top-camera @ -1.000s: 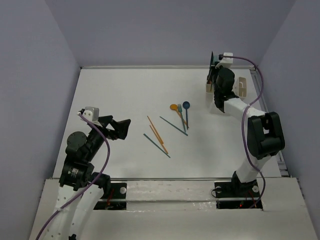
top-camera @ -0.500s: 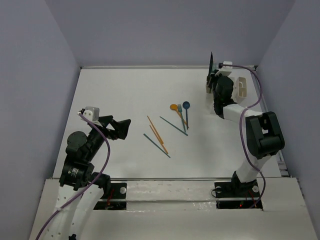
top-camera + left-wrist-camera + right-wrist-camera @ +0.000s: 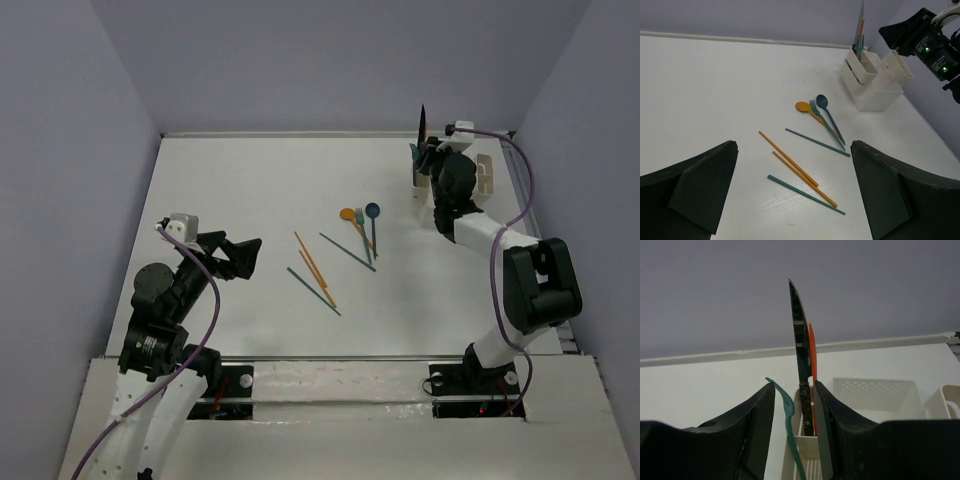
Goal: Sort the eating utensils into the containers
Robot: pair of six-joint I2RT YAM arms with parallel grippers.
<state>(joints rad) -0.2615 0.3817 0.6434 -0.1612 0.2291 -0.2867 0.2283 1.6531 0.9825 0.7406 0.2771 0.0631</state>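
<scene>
I should next move my right gripper back and down onto the neck of the teal fork on top of the orange spoon, which lies below, left in the top view.
The white caddy [image 3: 486,172] stands at the far right, and it also shows in the left wrist view [image 3: 875,92]. Its near end cup [image 3: 805,450] holds an upright grey-bladed knife [image 3: 800,350], an orange utensil [image 3: 812,350] and a teal fork [image 3: 787,410]. My right gripper [image 3: 795,385] is open with its jaws on either side of the knife [image 3: 422,122]. An orange spoon [image 3: 347,214], a teal fork [image 3: 359,215] and a blue spoon [image 3: 372,210] lie mid-table. Two orange chopsticks [image 3: 312,262] and two teal chopsticks [image 3: 347,251] lie beside them. My left gripper [image 3: 240,258] is open and empty, left of them.
The back wall edge [image 3: 300,133] runs just behind the caddy. The right wall stands close to the caddy's right side. The right arm [image 3: 530,270] reaches along the table's right edge.
My right wrist has shifted a little to the right at the caddy. The knife stands more upright in the end cup. The left arm has not moved.
</scene>
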